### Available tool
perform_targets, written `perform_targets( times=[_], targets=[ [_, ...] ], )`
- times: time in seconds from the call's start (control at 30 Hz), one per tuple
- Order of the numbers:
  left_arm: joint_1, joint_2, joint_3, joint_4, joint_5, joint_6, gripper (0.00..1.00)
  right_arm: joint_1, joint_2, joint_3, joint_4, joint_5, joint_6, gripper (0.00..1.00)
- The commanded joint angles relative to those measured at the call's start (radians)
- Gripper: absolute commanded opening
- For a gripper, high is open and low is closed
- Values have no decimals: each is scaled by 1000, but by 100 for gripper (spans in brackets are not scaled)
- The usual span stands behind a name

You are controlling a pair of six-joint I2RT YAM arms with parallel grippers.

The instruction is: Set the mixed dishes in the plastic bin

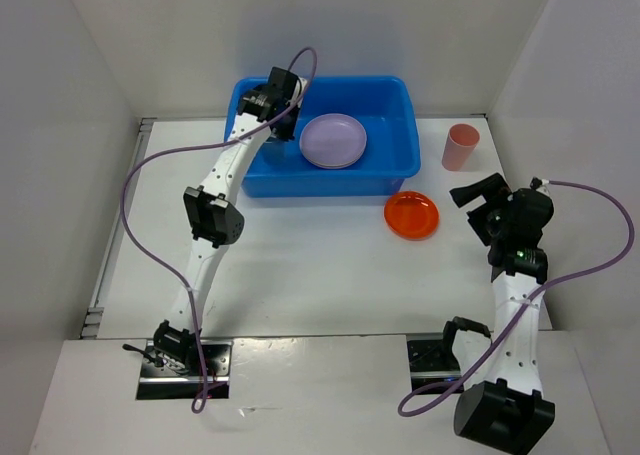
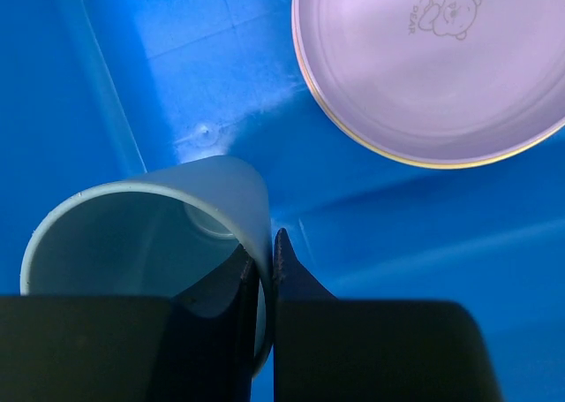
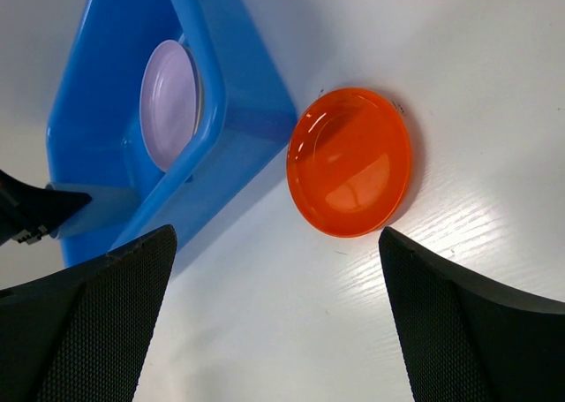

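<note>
The light-blue cup (image 2: 141, 234) is already inside the bin, clear of the lavender plate. I will move my left gripper gently down a little toward the bottom of the bin and open it.
The blue plastic bin (image 1: 330, 185) stands at the table's far middle. A lavender plate (image 1: 333, 140) lies inside it; in the left wrist view (image 2: 424, 66) a yellow edge shows under this plate. My left gripper (image 1: 283, 125) is inside the bin's left end, shut on the wall of a light-blue cup (image 2: 141, 234) that is upright near the bin floor. An orange plate (image 1: 411, 215) lies on the table by the bin's front right corner. A salmon-pink cup (image 1: 460, 147) stands right of the bin. My right gripper (image 1: 478, 207) is open and empty, right of the orange plate (image 3: 350, 161).
White walls enclose the table on the left, back and right. The bin's rolled rim (image 3: 207, 84) stands above the table between the right gripper and the lavender plate. Both arm bases sit at the near edge.
</note>
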Motion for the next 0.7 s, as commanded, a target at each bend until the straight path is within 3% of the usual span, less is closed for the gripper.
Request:
perform_targets(
  times=[0.0, 0.13, 0.4, 0.6, 0.67],
  targets=[
    [11, 26, 30, 14, -9, -29, 0, -20, -1, -19, 0, -37, -26, 100],
    [20, 46, 21, 3, 30, -40, 8, -39, -10, -38, 13, -55, -35, 100],
    [29, 55, 12, -6, 40, -40, 9, -66, -1, -47, 31, -97, -64, 100],
    [38, 55, 3, -6, 49, -40, 37, -88, 19, -47, 40, -97, -88, 100],
    [38, 55, -6, -6, 49, -40, 42, -99, 31, -36, 40, -97, -98, 100]
  ],
)
